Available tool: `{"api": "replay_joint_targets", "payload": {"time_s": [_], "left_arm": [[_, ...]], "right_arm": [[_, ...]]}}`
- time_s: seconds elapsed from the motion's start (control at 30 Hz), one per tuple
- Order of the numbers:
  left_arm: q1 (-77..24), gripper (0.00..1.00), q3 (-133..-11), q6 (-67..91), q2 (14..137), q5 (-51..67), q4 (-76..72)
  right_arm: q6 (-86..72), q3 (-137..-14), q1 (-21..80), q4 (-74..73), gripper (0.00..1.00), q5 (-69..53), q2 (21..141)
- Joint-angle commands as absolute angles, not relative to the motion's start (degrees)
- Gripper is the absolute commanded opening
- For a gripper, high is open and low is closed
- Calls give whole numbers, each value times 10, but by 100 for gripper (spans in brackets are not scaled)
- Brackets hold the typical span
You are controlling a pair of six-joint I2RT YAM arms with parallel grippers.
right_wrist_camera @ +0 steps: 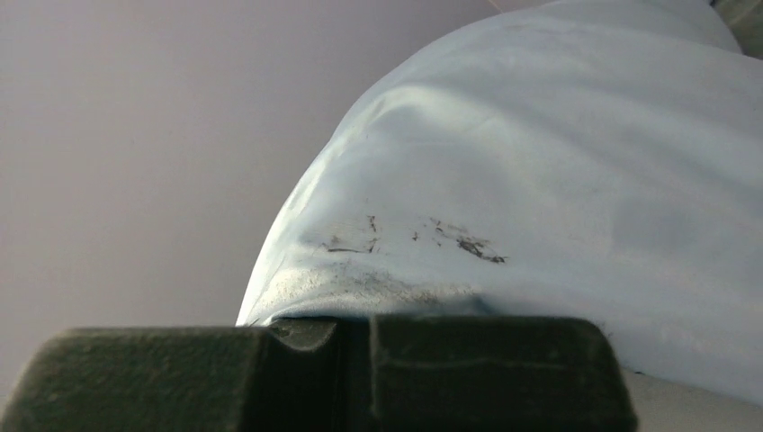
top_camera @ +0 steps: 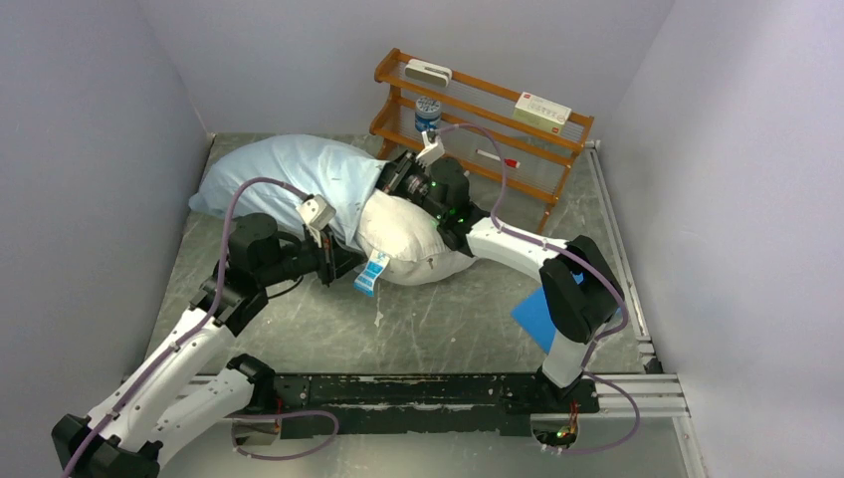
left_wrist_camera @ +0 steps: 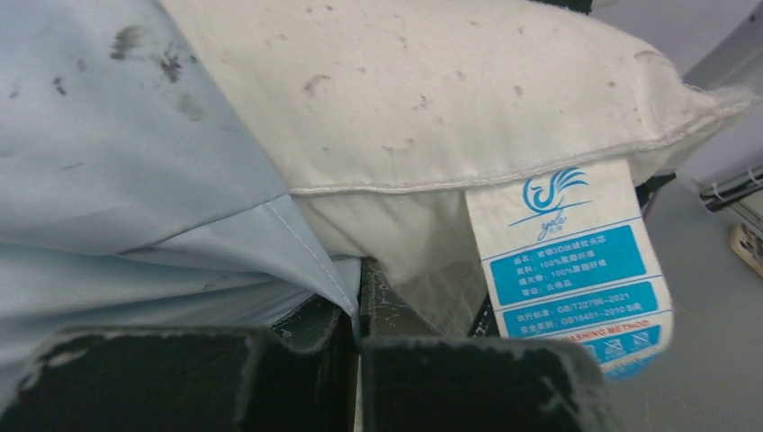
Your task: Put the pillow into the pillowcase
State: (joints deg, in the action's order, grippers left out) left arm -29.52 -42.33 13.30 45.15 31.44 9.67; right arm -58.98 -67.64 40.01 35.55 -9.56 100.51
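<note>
My right gripper holds the pillowcase and will next pull its edge back over the pillow's uncovered part (top_camera: pixel 400 227) and let go of the pillowcase, because that part of the pillow is back toward the base from my gripper.
The off-white pillow (top_camera: pixel 408 239) lies mid-table, its far-left part inside the pale light-blue pillowcase (top_camera: pixel 289 171); its near end with the blue-and-white tag (top_camera: pixel 370 274) sticks out. My left gripper (top_camera: pixel 338 261) is shut on the pillowcase's hem at the near side of the opening; the left wrist view shows the hem (left_wrist_camera: pixel 306 247) pinched between the jaws, with the pillow (left_wrist_camera: pixel 432 90) and tag (left_wrist_camera: pixel 576 270) beside it. My right gripper (top_camera: pixel 390 179) is shut on the pillowcase's edge at the far side; the right wrist view shows blue fabric (right_wrist_camera: pixel 540 180) running into the closed jaws.
A wooden rack (top_camera: pixel 478 119) with a tin, boxes and a pen stands at the back right, close behind the right wrist. A small flat bright-blue sheet (top_camera: pixel 532 317) lies under the right arm. Grey walls enclose left, back and right.
</note>
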Motion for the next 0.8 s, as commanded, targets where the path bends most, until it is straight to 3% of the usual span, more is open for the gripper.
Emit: {"api": "replay_joint_targets", "payload": {"time_s": [0.0, 0.27, 0.43, 0.53, 0.67, 0.77], "left_arm": [[-319, 5, -422, 145, 434, 439, 36], [-319, 5, -434, 143, 406, 480, 28], [-319, 5, -459, 110, 421, 496, 72], [-319, 31, -511, 80, 441, 480, 143], [-319, 38, -567, 49, 437, 427, 211], [-319, 45, -589, 61, 417, 354, 216]], "right_arm": [[-521, -717, 410, 379, 0, -69, 1006], [-466, -698, 411, 439, 0, -80, 997], [-431, -701, 417, 445, 0, -156, 1006], [-368, -663, 427, 436, 0, -180, 992], [-323, -645, 427, 386, 0, -213, 975], [-290, -646, 434, 340, 7, -248, 963]]}}
